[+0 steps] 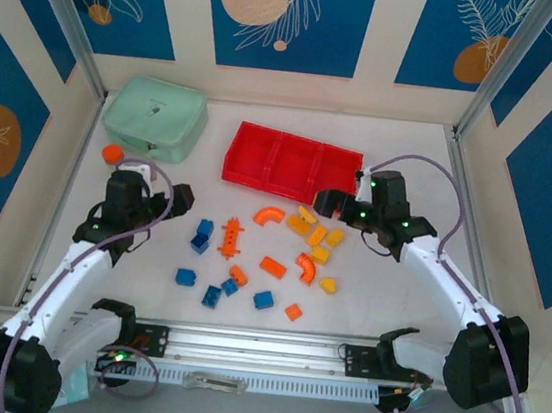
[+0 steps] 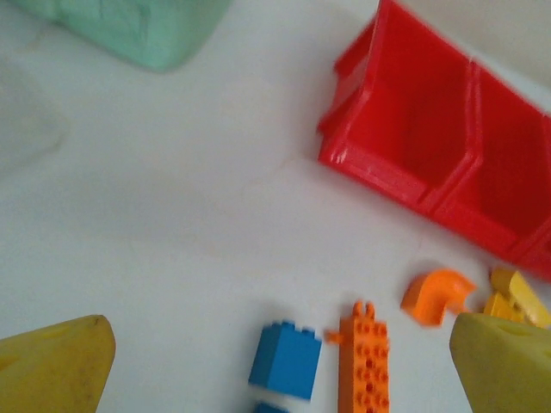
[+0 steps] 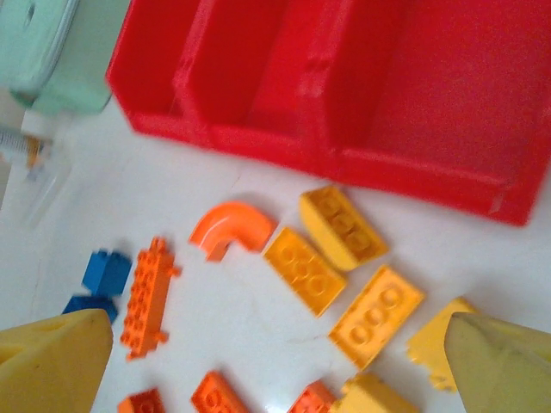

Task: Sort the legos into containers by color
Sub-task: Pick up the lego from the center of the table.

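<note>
Next, my left gripper moves over, toward the long orange piece, and lowers its open fingers astride the free sides of the farther blue block (image 1: 205,226) (image 2: 286,359), which lies below.
Blue, orange and yellow legos lie loose on the white table in front of the red tray (image 1: 291,163), whose three compartments are bare. Several blue blocks (image 1: 202,235) sit to the left, orange pieces (image 1: 272,265) in the middle, yellow blocks (image 1: 318,236) to the right. My left gripper (image 1: 178,199) hovers open left of the pile; a blue block (image 2: 286,360) and a long orange piece (image 2: 363,357) lie below, between its fingers (image 2: 53,366). My right gripper (image 1: 325,202) hangs open above the yellow blocks (image 3: 375,315) and an orange arch (image 3: 231,227), holding nothing.
A mint-green rounded box (image 1: 154,116) stands at the back left, and an orange-capped small bottle (image 1: 112,153) lies beside it near the left arm. Patterned walls close the table on three sides. An aluminium rail (image 1: 258,350) runs along the near edge.
</note>
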